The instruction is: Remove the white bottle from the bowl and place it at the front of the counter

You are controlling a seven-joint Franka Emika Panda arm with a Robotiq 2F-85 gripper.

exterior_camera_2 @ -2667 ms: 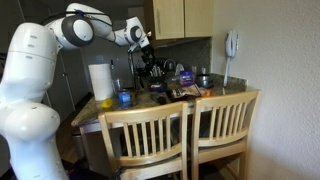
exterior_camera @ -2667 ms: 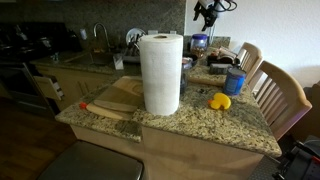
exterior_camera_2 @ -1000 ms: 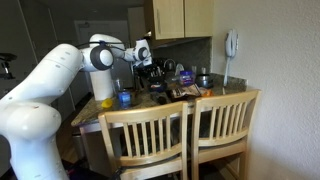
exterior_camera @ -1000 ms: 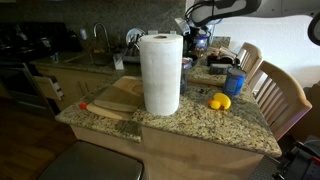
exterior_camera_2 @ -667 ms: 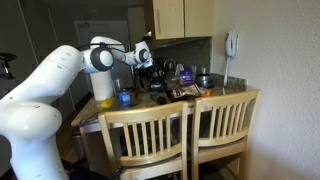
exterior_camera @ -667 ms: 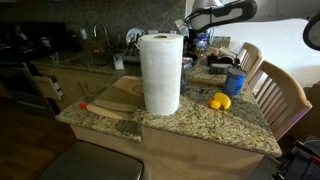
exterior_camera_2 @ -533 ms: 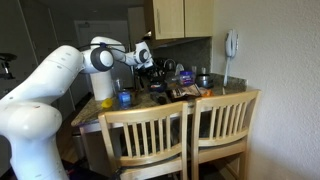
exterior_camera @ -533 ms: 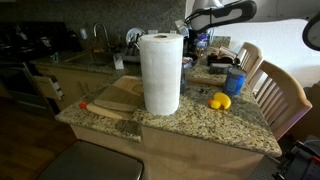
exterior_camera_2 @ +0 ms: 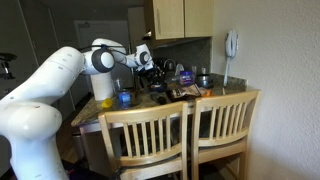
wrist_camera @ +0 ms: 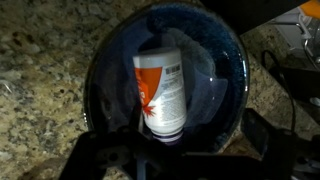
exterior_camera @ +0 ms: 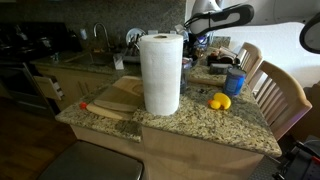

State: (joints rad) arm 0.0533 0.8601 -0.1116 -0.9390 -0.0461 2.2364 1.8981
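Note:
My open gripper is above the bottle, which lies deeper inside the bowl. Next, it will go down past the bowl's rim, with its fingers on both sides of the white bottle's near end [wrist_camera: 165,122].
In the wrist view a white bottle [wrist_camera: 162,92] with an orange label lies on its side in a dark blue bowl [wrist_camera: 225,60] on the speckled granite counter [wrist_camera: 40,60]. My gripper [wrist_camera: 185,148] is open just above the bowl. Its dark fingers [wrist_camera: 268,135] stand wide apart at the bowl's near rim and touch nothing. In both exterior views the gripper [exterior_camera: 191,32] [exterior_camera_2: 150,66] hangs low over the far part of the counter [exterior_camera: 190,125], behind the paper towel roll. There the bowl [exterior_camera: 200,43] shows only as a blue patch and the bottle is hidden.
A tall paper towel roll [exterior_camera: 160,72] stands mid-counter beside a wooden cutting board [exterior_camera: 112,100]. A rubber duck [exterior_camera: 219,101] and a blue cup [exterior_camera: 235,82] sit near it. Two wooden chairs [exterior_camera: 280,95] [exterior_camera_2: 180,130] stand along one side. Clutter lies beyond the bowl.
The arm has come down from high above to just over the bowl. In the last half second it has hardly moved, and the gripper stays open.

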